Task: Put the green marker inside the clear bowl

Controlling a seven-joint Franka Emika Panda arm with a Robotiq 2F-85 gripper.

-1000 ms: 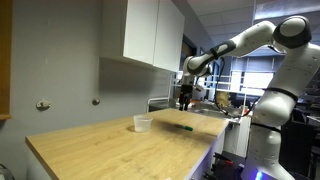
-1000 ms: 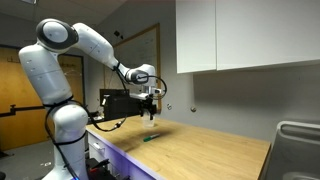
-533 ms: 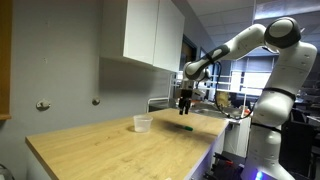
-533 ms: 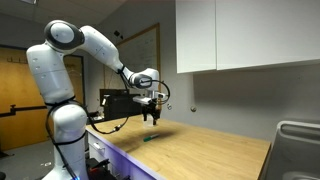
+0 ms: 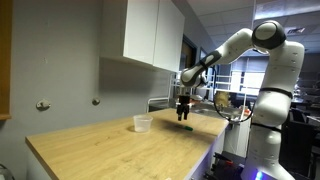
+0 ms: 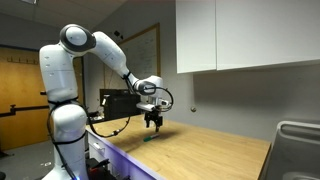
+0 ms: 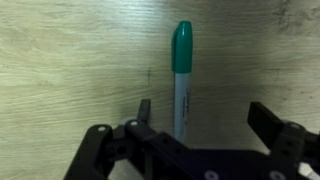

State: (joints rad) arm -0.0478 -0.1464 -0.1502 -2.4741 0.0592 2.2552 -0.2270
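I need to lower my gripper onto the marker's pale body [image 6: 155, 135] [image 7: 181, 112] next and close its fingers there, because the marker is below, between the open fingers.
The green marker [image 7: 181, 70] lies flat on the wooden countertop [image 7: 70, 70]; it has a green cap and a pale barrel. In the wrist view it sits between my gripper's [image 7: 205, 115] two open fingers, closer to the left finger and not touched. In both exterior views the gripper [image 5: 184, 117] [image 6: 153, 124] hangs just above the marker [image 5: 186, 127] [image 6: 149, 138], near the counter's edge. The clear bowl [image 5: 143, 123] stands upright and empty on the counter, a short way from the marker toward the wall.
White upper cabinets [image 5: 150, 35] hang above the back of the counter. A metal sink [image 6: 300, 140] sits at the counter's far end. The counter edge [image 6: 130, 150] runs close to the marker.
The gripper has moved down toward the marker, staying open. The marker and the bowl have not moved.
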